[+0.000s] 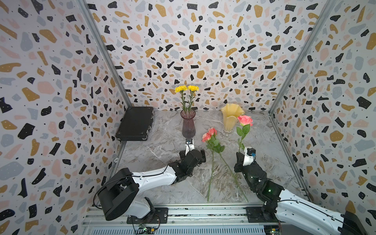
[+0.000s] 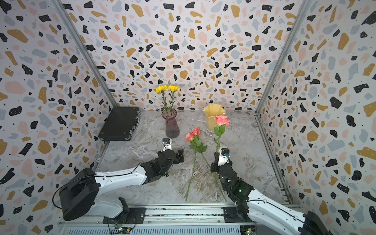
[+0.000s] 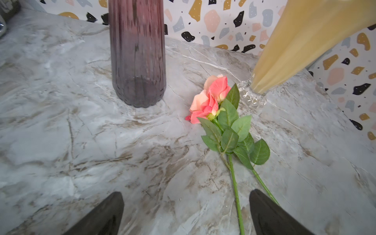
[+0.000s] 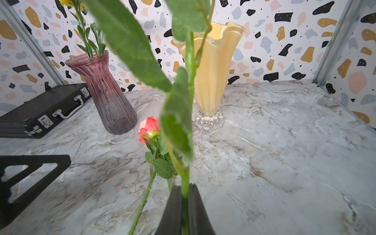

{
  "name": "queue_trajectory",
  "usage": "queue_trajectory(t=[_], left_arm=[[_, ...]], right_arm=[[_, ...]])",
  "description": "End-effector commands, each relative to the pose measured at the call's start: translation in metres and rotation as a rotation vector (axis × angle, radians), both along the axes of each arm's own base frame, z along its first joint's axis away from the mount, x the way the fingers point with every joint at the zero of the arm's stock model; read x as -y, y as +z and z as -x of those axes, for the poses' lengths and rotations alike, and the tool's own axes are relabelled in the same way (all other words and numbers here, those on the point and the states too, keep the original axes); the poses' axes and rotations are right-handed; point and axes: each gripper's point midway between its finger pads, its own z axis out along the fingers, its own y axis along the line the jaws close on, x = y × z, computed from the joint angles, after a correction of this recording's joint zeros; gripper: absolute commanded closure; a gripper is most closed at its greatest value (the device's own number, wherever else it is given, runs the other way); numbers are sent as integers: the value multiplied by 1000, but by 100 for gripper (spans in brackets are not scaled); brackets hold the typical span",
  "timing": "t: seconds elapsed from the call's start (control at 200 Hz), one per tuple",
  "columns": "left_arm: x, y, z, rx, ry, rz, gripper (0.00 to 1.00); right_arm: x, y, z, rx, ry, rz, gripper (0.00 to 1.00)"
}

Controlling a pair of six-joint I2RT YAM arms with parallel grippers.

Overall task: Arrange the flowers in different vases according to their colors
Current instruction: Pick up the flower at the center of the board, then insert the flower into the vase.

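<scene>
I should raise my right gripper and move it outward over the creamy yellow vase's opening [image 1: 232,110], then lower it and let go of the green stem inside, because the purple vase [image 1: 188,124] holds yellow flowers.
Two yellow flowers [image 1: 186,88] stand in the ribbed purple vase [image 1: 188,124] at the back. To its right stands the creamy yellow vase [image 1: 231,120], with nothing showing in it. Two pink roses [image 1: 209,134] lie on the marble table, blooms close together between the vases and stems crossing toward the front edge. My right gripper [image 4: 185,189] is shut on the lower stem of a third pink rose [image 1: 245,120]. It holds the rose upright just in front of the yellow vase [image 4: 211,71]. My left gripper [image 3: 186,193] hangs open in front of the purple vase [image 3: 138,61], left of the lying roses [image 3: 209,99].
A flat black case [image 1: 135,124] lies at the back left against the wall. Patterned walls close in the table's left, back and right sides. The marble table [image 1: 274,162] is bordered in front by a metal rail [image 1: 203,211] carrying both arm bases.
</scene>
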Motion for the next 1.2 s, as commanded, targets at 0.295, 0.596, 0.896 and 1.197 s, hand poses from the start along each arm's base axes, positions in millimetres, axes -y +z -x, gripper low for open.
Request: queue_trajectory(t=[0.295, 0.596, 0.896, 1.197], left_arm=[[-10, 7, 2, 25, 63, 73, 0], [-9, 6, -2, 15, 74, 47, 1], [-4, 4, -4, 3, 63, 39, 1], [3, 2, -6, -13, 46, 41, 0]], right_arm=[[-8, 111, -30, 140, -125, -7, 100], [-56, 236, -74, 516, -165, 129, 100], [-40, 317, -180, 551, -240, 58, 100], [-14, 295, -279, 511, -308, 50, 100]])
